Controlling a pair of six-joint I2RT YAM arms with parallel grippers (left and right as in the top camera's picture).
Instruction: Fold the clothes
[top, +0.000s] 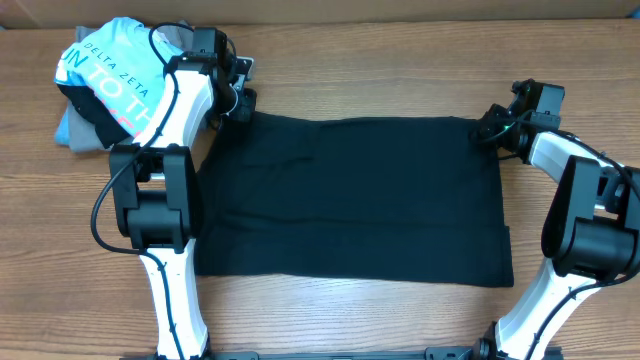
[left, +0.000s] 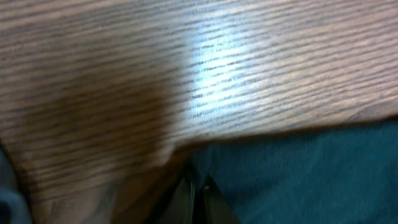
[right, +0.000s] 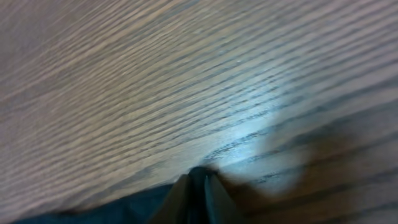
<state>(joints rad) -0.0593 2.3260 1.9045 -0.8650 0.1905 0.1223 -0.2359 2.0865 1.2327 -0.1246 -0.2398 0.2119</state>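
Observation:
My right gripper lifts next, carries the pinched far corner back over the garment toward its near corner (top: 500, 269), and lowers to release it, as both my grippers hold the far corners ready for the fold.
The clothes (top: 350, 195), a plain black garment, lie spread flat across the middle of the wooden table. My left gripper (top: 243, 103) is at the garment's far left corner, shut on the fabric. In the left wrist view the closed left gripper (left: 199, 186) pinches the cloth's edge (left: 298, 174). My right gripper (top: 483, 130) is at the far right corner. Seen from the right wrist, the right gripper (right: 200, 177) is shut with a tuft of the black cloth (right: 124, 208) between its tips.
A light blue "DELTA ZETA" shirt (top: 110, 65) is heaped at the back left on a grey folded garment (top: 70, 130), just beyond the left arm. Both arm bases stand at the table's front edge, left (top: 175, 300) and right (top: 545, 300).

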